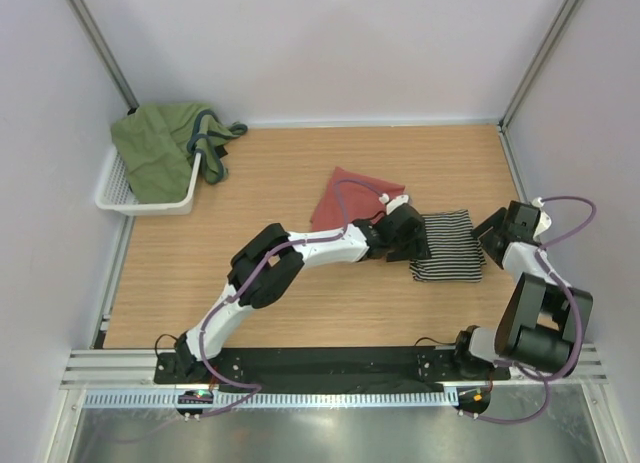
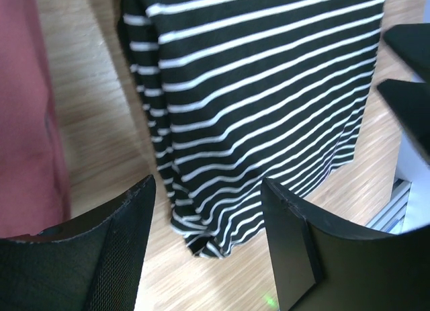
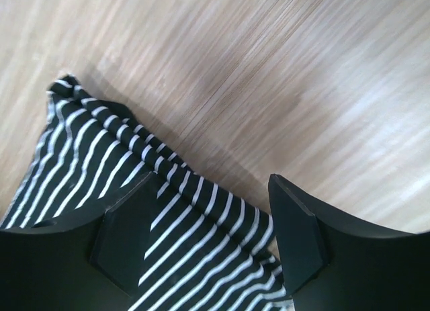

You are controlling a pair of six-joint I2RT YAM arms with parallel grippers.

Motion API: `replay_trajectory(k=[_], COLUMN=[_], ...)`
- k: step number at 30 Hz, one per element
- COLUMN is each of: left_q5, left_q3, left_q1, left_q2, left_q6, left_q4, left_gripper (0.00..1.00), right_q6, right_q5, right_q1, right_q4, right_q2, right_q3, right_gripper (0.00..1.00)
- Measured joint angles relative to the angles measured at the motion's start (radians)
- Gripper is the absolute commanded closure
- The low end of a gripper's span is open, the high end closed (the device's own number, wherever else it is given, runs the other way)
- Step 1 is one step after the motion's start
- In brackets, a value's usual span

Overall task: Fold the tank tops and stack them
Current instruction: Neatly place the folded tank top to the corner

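My right gripper next turns more squarely across the folded edge of the striped top [image 1: 478, 238] [image 3: 209, 198], which runs at an angle between its open fingers, and closes there.
The black-and-white striped tank top [image 1: 447, 245] lies folded into a rectangle right of centre on the wooden table. The salmon-red tank top [image 1: 345, 195] lies flat just to its left and farther back. My left gripper [image 1: 412, 245] hovers at the striped top's left edge. In the left wrist view it [image 2: 208, 217] stands open, the striped top's [image 2: 255, 103] corner lying slack between the fingers and red cloth [image 2: 27, 109] at the left. My right gripper [image 1: 495, 233] is at the top's right edge. It [image 3: 208, 217] is open too, straddling a folded edge of the stripes [image 3: 201, 244].
A white basket [image 1: 150, 208] holding green cloth [image 1: 160, 148] stands at the back left corner. White walls and metal frame posts close in the table on three sides. The right arm's dark fingers [image 2: 410, 69] show at the right edge of the left wrist view.
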Motion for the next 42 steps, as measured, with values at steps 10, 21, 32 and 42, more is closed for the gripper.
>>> replay_trajectory(k=[10,21,32,42], left_q5=[-0.002,0.024,0.048,0.019], left_q3=[0.098,0.156,0.2,0.275], left_q1=[0.011,0.022,0.023,0.024], left_q2=[0.068,0.125,0.134,0.109], left_q6=[-0.021,-0.023,0.013,0.099], left_q4=[-0.016,-0.026,-0.085,-0.247], left_gripper=[0.46,0.97,1.0,1.0], right_q6=[0.005,0.006,-0.016,-0.011], right_q5=[-0.12,-0.206,-0.236,-0.277], right_q1=[0.0,0.0,0.003,0.003], right_q4=[0.114,0.12,-0.014,-0.094], right_q2=[0.151,0.136,-0.098,-0.122], right_q3=[0.028,-0.017,-0.036,-0.023], right_gripper=[0.54,0.93,0.99,0.98])
